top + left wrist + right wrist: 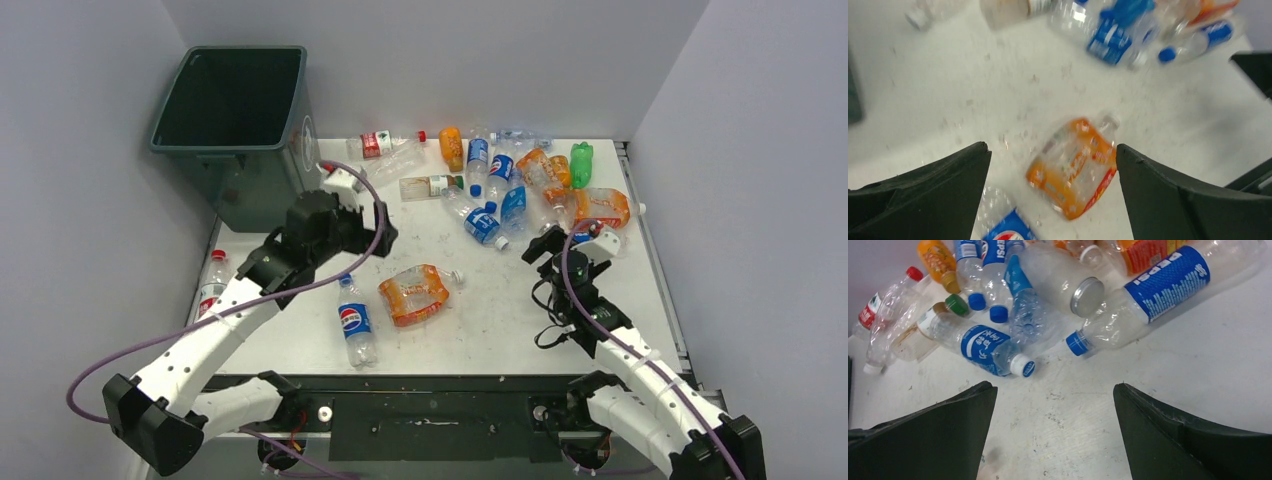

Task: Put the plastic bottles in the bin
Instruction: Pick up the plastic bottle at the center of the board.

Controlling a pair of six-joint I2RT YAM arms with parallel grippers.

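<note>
The Pepsi bottle lies slantwise, so next I should lower my right gripper toward the right in the top view and turn it across the clear Pepsi bottle's blue label (582,237) (1168,283).
The dark green-grey bin (226,150) stands at the table's back left corner. Plastic bottles lie in a heap (505,185) at the back right, and the right wrist view shows them as blue-labelled bottles (982,345). A crushed orange bottle (413,294) (1073,167) and a Pepsi bottle (355,322) (1004,229) lie mid-table. My left gripper (375,232) (1052,146) hangs open and empty above the table near the bin, and the orange bottle shows below between its fingers. My right gripper (560,242) (1054,385) is open over bare table just short of the heap.
One red-labelled bottle (212,283) lies at the table's left edge, beside my left arm. Another red-labelled bottle (385,144) rests at the back next to the bin. Grey walls close in the table on three sides. The left wrist view is blurred.
</note>
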